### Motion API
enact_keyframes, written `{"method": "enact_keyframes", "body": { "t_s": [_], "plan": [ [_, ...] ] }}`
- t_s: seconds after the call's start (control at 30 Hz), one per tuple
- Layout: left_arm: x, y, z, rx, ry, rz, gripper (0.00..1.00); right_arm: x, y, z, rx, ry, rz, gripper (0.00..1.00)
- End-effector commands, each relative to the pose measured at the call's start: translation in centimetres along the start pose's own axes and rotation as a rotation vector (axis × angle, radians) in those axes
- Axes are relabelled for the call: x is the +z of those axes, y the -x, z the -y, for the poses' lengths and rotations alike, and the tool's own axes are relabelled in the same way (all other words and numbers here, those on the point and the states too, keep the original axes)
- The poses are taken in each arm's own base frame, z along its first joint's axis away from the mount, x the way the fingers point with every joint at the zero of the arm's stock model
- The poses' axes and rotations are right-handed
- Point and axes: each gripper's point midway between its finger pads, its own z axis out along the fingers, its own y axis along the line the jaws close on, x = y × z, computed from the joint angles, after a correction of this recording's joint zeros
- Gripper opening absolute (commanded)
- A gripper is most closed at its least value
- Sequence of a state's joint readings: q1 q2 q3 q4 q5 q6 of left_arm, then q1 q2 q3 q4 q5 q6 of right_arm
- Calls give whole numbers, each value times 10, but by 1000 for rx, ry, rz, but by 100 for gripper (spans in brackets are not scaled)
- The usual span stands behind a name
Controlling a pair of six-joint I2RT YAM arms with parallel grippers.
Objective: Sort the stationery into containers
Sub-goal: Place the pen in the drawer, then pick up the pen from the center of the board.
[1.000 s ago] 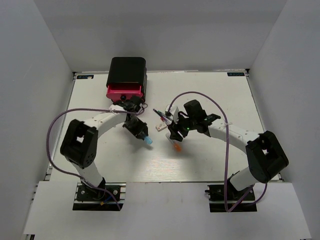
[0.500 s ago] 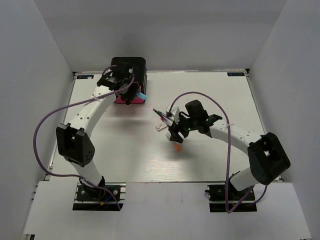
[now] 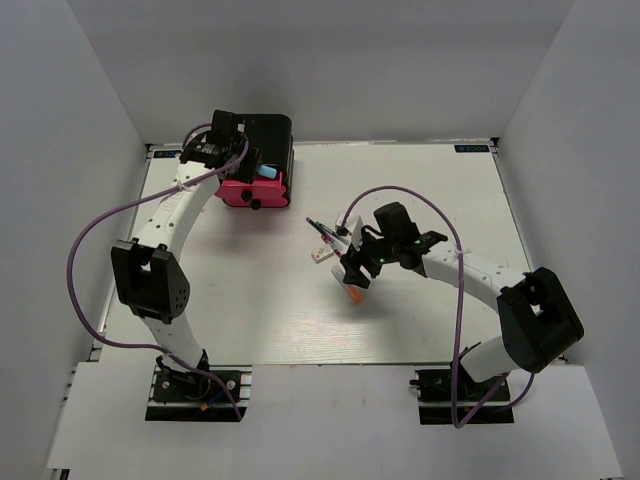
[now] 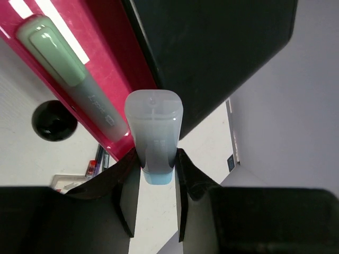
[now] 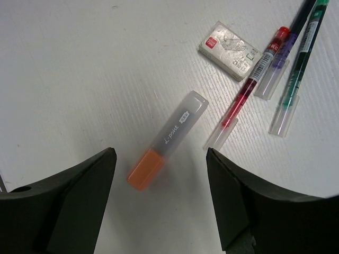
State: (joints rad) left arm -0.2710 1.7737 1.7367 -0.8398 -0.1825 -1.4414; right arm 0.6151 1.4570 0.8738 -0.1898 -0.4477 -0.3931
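Observation:
The grey middle of the orange-ended marker (image 5: 164,139) lies under my right gripper's open fingers, clear of the red pen (image 5: 254,79), so I need to lower and close across it.
The black cabinet (image 3: 256,140) stands at the back left with one pink drawer (image 3: 240,190) pulled out. My left gripper (image 3: 259,168) is shut on a light-blue tube (image 4: 153,132) and holds it over that open drawer (image 4: 114,69). A grey-green tube (image 4: 66,66) lies in the drawer. My right gripper (image 3: 352,272) is open and empty, its jaws wide apart above the orange-ended marker (image 5: 168,139). Beside the marker lie a small white block (image 5: 228,46), a red pen (image 5: 254,79) and a green pen (image 5: 297,66).
The drawer's round black knob (image 4: 54,120) faces the table. The pens and white block (image 3: 323,252) lie together mid-table, right of the cabinet. White walls close in the table on three sides. Purple cables loop from both arms.
My left arm has swung from mid-table up to the cabinet, carrying the light-blue tube over the open pink drawer. My right gripper has stayed open above the orange marker.

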Motion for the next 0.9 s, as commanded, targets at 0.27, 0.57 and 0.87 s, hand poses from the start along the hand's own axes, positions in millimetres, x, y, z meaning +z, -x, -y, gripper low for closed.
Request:
{"method": "enact_keyframes", "body": {
  "t_s": [0.27, 0.57, 0.87],
  "plan": [
    [-1, 25, -5, -13, 42, 78, 55, -4, 8, 0, -7, 11, 22, 75],
    [-12, 38, 34, 7, -61, 101, 72, 7, -8, 1, -10, 15, -15, 78],
    [-69, 42, 18, 373, -278, 199, 71, 33, -23, 15, 59, -40, -103, 73]
  ]
}}
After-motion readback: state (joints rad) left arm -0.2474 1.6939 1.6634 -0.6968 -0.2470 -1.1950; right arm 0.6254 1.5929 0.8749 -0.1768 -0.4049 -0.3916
